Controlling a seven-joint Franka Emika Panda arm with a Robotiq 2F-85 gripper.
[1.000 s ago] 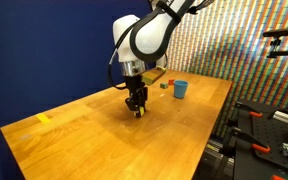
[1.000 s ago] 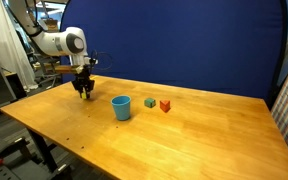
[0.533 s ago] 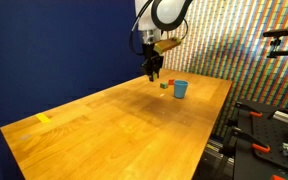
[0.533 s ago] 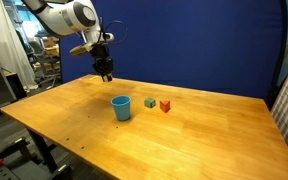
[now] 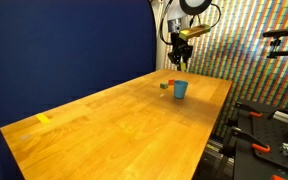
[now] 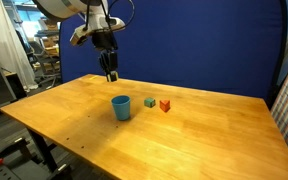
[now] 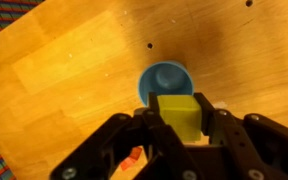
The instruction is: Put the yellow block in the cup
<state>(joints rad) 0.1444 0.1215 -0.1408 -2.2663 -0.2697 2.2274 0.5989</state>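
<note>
The block (image 7: 177,117) still hangs high, too early to let go of it, so the robot's gripper will lower almost straight down next, before it opens.
My gripper (image 7: 177,110) is shut on the yellow block (image 7: 177,117), a small yellow cube held between the two black fingers. In the wrist view the light-blue cup (image 7: 164,80) stands on the wooden table straight below, its open mouth just beyond the block. In both exterior views the gripper (image 6: 111,76) (image 5: 179,62) hangs high above the table, well above the cup (image 6: 121,107) (image 5: 180,89). The block itself shows as a small yellow patch between the fingers in the exterior views.
A green block (image 6: 150,102) and a red block (image 6: 165,105) lie on the table beside the cup; the red one shows in the wrist view (image 7: 134,155). A flat yellow piece (image 5: 44,118) lies near the table's far corner. A blue backdrop stands behind the table (image 6: 184,140).
The gripper has risen from the table surface with the yellow block and travelled across to a spot high above the blue cup.
</note>
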